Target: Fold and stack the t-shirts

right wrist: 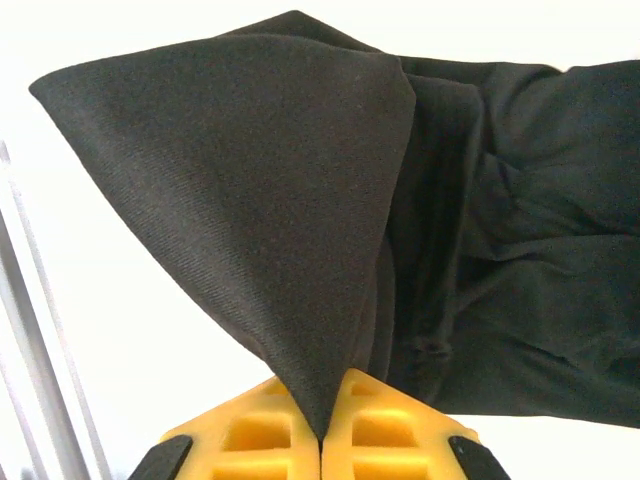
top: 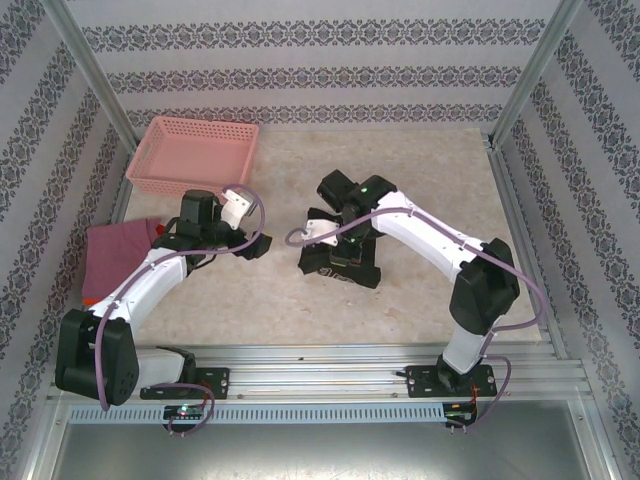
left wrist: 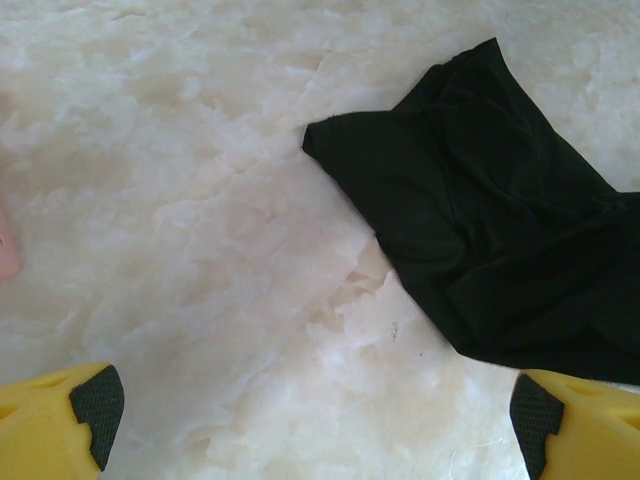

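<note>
My right gripper draws outward toward the bare tabletop beyond the black t-shirt next and releases the pinched fold there, since the shirt still lies bunched.
A black t-shirt [top: 345, 265] lies bunched at the table's centre. My right gripper [top: 335, 243] is over it, and its yellow jaws are shut [right wrist: 322, 440] on a pinched fold of the black cloth [right wrist: 280, 190], which rises as a peak from the fingers. Just left of the shirt, my left gripper [top: 256, 243] stands open. Its two yellow fingertips [left wrist: 95, 400] are wide apart over bare table, with nothing between them. A corner of the black t-shirt [left wrist: 480, 220] lies ahead of it to the right. A folded dusty-pink t-shirt [top: 118, 252] rests at the table's left edge.
A pink plastic lattice basket [top: 195, 152] stands at the back left. Metal frame posts and patterned walls enclose the marble-look table [top: 430, 160]. A rail [top: 330, 365] runs along the near edge by the arm bases.
</note>
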You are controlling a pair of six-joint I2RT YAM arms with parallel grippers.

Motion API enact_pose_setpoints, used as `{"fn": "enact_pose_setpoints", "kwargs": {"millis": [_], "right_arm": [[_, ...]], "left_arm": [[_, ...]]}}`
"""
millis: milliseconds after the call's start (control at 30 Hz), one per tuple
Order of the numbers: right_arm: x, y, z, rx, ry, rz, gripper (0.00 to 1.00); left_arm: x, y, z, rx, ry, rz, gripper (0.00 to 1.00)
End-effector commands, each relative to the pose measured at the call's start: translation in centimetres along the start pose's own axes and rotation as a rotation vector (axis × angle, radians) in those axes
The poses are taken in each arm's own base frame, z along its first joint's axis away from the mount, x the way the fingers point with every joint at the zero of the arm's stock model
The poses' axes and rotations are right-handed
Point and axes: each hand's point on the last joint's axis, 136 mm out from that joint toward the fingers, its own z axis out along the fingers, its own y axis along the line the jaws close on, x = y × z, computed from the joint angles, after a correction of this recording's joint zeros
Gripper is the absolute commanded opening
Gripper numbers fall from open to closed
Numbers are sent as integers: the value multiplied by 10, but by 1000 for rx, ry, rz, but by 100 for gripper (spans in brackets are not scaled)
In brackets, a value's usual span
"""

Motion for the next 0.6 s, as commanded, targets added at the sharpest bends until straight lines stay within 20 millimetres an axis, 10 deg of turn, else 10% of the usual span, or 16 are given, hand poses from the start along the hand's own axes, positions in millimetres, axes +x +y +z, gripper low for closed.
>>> {"fn": "enact_pose_setpoints", "kwargs": {"millis": [0, 567], "right_arm": [[-1, -19, -13, 24, 7, -36, 0], [-9, -122, -10, 124, -52, 70, 0]], "left_arm": [[-3, -10, -2, 36, -25, 64, 100], [0, -16, 6, 82, -22, 37, 100]]}}
